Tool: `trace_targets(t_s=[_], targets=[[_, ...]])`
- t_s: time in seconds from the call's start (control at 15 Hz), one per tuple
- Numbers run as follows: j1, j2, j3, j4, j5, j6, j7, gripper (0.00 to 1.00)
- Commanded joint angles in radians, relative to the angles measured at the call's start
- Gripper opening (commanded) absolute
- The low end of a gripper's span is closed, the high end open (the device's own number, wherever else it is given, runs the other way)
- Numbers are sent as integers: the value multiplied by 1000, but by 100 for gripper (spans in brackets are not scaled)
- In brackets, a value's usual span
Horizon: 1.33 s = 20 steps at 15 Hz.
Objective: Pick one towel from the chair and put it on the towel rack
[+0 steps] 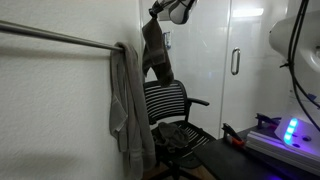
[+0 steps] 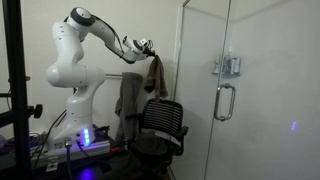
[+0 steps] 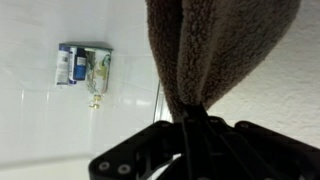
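My gripper will next go up and move toward the wall, over the metal towel rack (image 1: 60, 38) by the grey towel, because the brown towel's hem hangs lower than the towel rack's bar.
My gripper (image 1: 157, 10) is shut on a brown towel (image 1: 153, 52) and holds it high above the black mesh chair (image 1: 170, 105). The towel hangs down from the fingers, and it shows in both exterior views (image 2: 156, 75). In the wrist view the brown fleece (image 3: 215, 45) is pinched between the closed jaws (image 3: 192, 112). The metal towel rack (image 1: 60, 38) runs along the wall, with a grey towel (image 1: 128, 105) draped over its far end. Another dark towel (image 1: 180, 132) lies on the chair seat.
A glass shower door with a handle (image 2: 225, 100) stands beside the chair (image 2: 160, 125). A small shelf with bottles (image 3: 83, 65) hangs on the tiled wall. The robot base (image 2: 74, 133) with its blue lights stands at the side.
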Motion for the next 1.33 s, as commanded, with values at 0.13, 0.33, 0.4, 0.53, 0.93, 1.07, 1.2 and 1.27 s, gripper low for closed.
trace_targets(t_s=[0.13, 0.33, 0.4, 0.53, 0.93, 1.07, 1.2, 1.27], targets=[[12, -5, 24, -20, 183, 21, -177, 3], [72, -111, 54, -22, 208, 94, -321, 1], [108, -114, 64, -9, 257, 87, -371, 1], [170, -157, 99, 17, 313, 85, -457, 1], [286, -351, 213, 140, 186, 35, -539, 1], [296, -433, 267, 199, 94, -17, -558, 1], [295, -530, 334, 241, 5, -70, -595, 1], [298, -575, 355, 249, -25, -109, -623, 1]])
